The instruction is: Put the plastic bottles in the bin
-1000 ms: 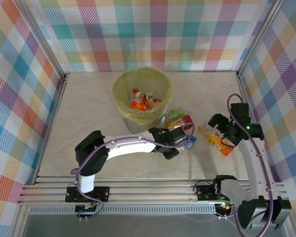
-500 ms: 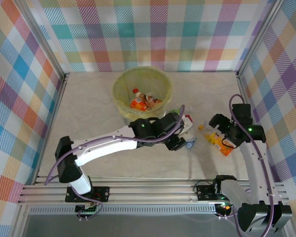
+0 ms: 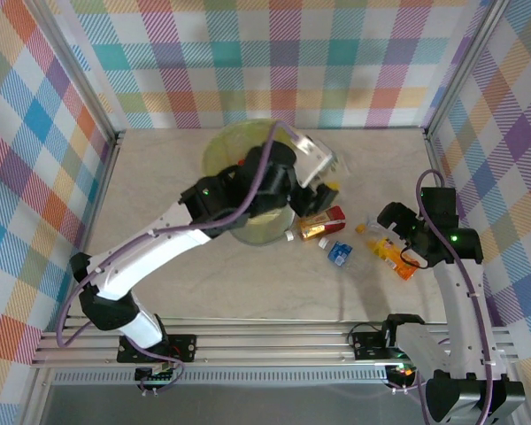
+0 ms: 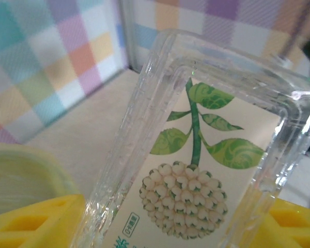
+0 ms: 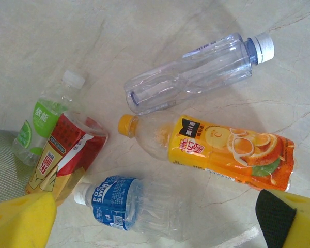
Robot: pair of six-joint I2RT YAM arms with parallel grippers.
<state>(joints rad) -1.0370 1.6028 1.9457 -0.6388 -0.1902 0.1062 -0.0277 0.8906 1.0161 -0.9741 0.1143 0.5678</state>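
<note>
My left gripper will swing away from my base and over the bin's opening (image 3: 234,149), where it will let go of the clear square plastic bottle.
My left gripper (image 3: 317,177) is raised at the right rim of the bin (image 3: 214,152) and is shut on a clear square plastic bottle (image 3: 317,152). In the left wrist view that bottle (image 4: 196,170) has a white label with green leaves, and it sits between my yellow fingers (image 4: 31,222). The bin's lined rim (image 4: 20,173) shows at the lower left. Under my open right gripper (image 5: 155,227) several bottles lie on the table: a clear one (image 5: 196,72), an orange one (image 5: 227,152), a blue-labelled one (image 5: 124,204), a red-labelled one (image 5: 67,150) and a green-labelled one (image 5: 39,121).
From above, the red-labelled bottle (image 3: 321,221), the blue-labelled one (image 3: 340,254) and the orange one (image 3: 396,258) lie right of the bin, with my right gripper (image 3: 391,232) over them. Checked walls close in three sides. The bin's wall (image 5: 0,165) is near the bottles.
My left arm has lifted the clear bottle from the table beside the bin up to the bin's right rim. The right arm has hardly moved.
</note>
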